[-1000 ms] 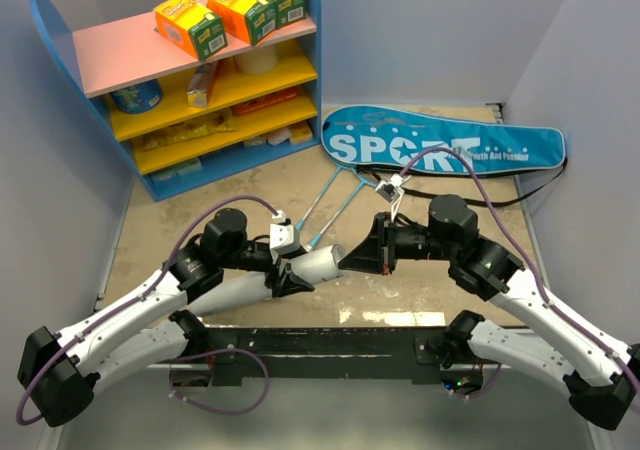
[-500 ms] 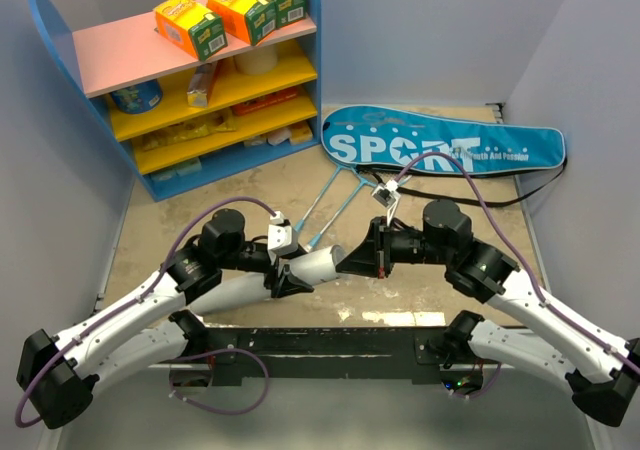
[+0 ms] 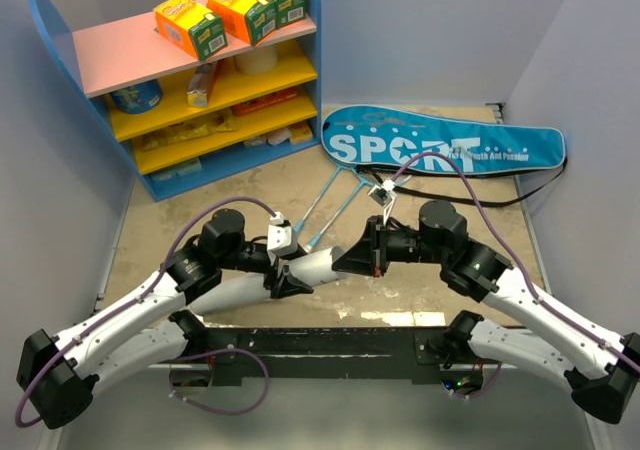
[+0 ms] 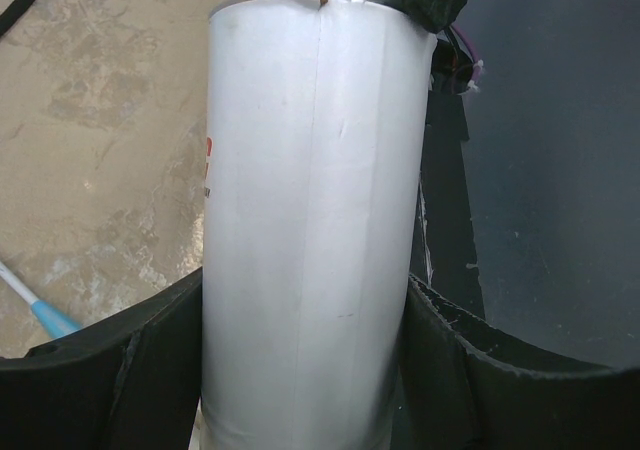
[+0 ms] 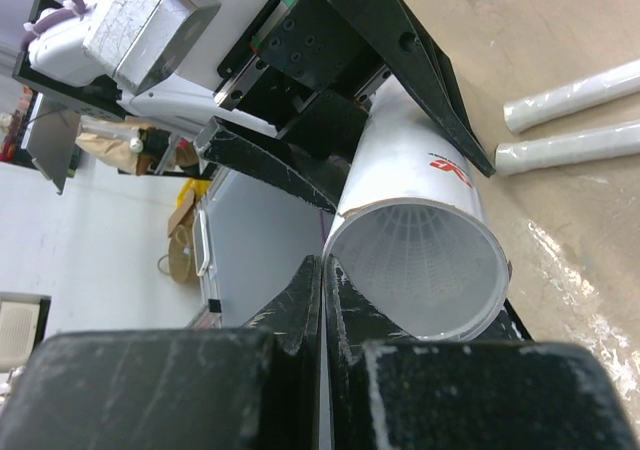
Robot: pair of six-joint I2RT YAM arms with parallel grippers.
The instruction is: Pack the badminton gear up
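The bare tabletop before the shelf unit lies below and outward of the robot's left gripper, so next that gripper will swing outward and down to release the tube (image 3: 318,265).
My left gripper (image 3: 288,270) is shut on a white tube (image 3: 318,265) and holds it lying level above the table's near edge; the tube fills the left wrist view (image 4: 310,220). My right gripper (image 3: 352,259) is shut, with nothing seen between its jaws, and its tip (image 5: 322,270) is at the rim of the tube's open mouth. A white shuttlecock (image 5: 420,248) sits deep inside the tube. Two light-blue rackets (image 3: 332,202) lie on the table, their silver-white handles (image 5: 570,120) side by side. The blue "SPORT" bag (image 3: 440,145) lies at the back right.
A blue shelf unit (image 3: 190,80) with orange-green boxes (image 3: 232,10) on its pink top stands at the back left. The black strap (image 3: 505,198) of the bag trails on the table on the right. Grey walls close in both sides.
My right gripper has moved a little left and toward the tube's open mouth. The left gripper and the tube have stayed in place.
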